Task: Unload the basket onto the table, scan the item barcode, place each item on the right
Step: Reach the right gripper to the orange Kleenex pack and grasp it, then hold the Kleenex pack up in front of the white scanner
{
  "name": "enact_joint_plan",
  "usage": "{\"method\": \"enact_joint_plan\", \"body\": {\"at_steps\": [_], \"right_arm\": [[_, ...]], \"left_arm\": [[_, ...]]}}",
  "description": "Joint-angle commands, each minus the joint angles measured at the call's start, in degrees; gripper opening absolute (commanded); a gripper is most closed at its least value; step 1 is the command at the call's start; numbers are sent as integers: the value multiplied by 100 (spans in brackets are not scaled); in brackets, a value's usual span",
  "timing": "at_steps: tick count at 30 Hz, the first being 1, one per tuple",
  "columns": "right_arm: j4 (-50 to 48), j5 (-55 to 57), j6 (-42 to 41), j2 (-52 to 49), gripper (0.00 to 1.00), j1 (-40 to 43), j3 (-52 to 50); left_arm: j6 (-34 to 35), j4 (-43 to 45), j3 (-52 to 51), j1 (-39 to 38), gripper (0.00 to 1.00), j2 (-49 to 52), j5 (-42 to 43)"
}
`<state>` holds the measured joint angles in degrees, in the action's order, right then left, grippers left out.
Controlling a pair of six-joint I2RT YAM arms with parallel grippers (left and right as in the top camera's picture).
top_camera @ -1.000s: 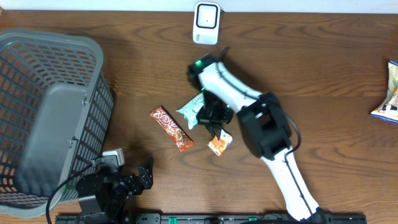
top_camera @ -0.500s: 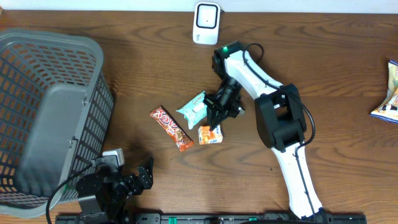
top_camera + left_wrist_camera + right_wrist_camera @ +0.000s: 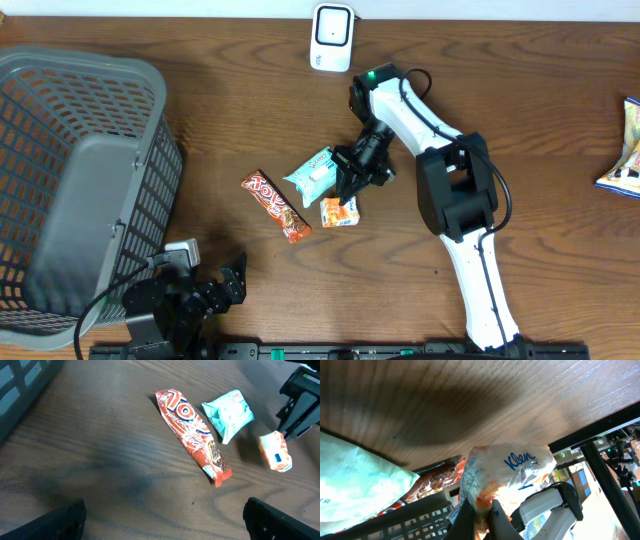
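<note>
My right gripper swings over the scanner (image 3: 332, 37) next, then toward the snack bag. It releases on the bare tabletop before it, as that scanner stands outward of the packet.
My right gripper (image 3: 349, 192) is shut on one end of a small orange-and-white packet (image 3: 340, 212), which hangs low over the table near its middle. In the right wrist view the packet (image 3: 507, 467) shows blue lettering, and the right gripper (image 3: 482, 510) pinches its orange edge. The left wrist view shows the same packet (image 3: 275, 451) at the right. A white scanner (image 3: 332, 37) stands at the table's far edge, well apart from the packet. My left gripper (image 3: 228, 280) rests open at the near left, and in the left wrist view it (image 3: 165, 527) holds nothing.
A red candy bar (image 3: 276, 206) and a teal packet (image 3: 312, 175) lie just left of the held packet. A grey basket (image 3: 80, 180) fills the left side. Another snack bag (image 3: 624, 150) lies at the right edge.
The right arm has swung towards the far side, carrying the orange packet a little up and left on the table. The left arm has not moved.
</note>
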<state>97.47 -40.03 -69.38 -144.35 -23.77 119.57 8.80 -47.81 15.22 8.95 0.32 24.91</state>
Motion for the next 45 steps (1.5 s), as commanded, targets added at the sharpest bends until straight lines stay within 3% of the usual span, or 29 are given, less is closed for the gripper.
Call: {"method": "enact_joint_plan", "body": {"at_steps": [1, 5, 9, 15, 22, 26, 35, 42, 45], "right_arm": [[7, -22, 107, 673, 1, 101, 111], [4, 175, -254, 1390, 1, 229, 111], [-142, 1012, -1274, 2028, 2, 339, 111], [-1810, 1731, -1410, 2667, 1, 343, 111], [-3821, 2494, -629, 2559, 1, 260, 101], [-5128, 2900, 337, 2420, 1, 142, 101], [-6900, 3521, 470, 1899, 1, 122, 101], [-9082, 3528, 605, 1161, 1, 122, 101], [-9551, 3550, 605, 907, 2, 122, 101]], "left_arm": [[9, -15, -11, 9, 98, -9, -33], [9, -15, -11, 9, 98, -9, -33], [9, -15, -11, 9, 98, -9, -33], [9, -15, -11, 9, 98, -9, -33], [9, -15, -11, 9, 98, -9, -33], [9, -15, -11, 9, 98, -9, -33], [9, -15, -11, 9, 98, -9, -33], [9, -15, -11, 9, 98, -9, -33], [9, -15, -11, 9, 98, -9, -33]]}}
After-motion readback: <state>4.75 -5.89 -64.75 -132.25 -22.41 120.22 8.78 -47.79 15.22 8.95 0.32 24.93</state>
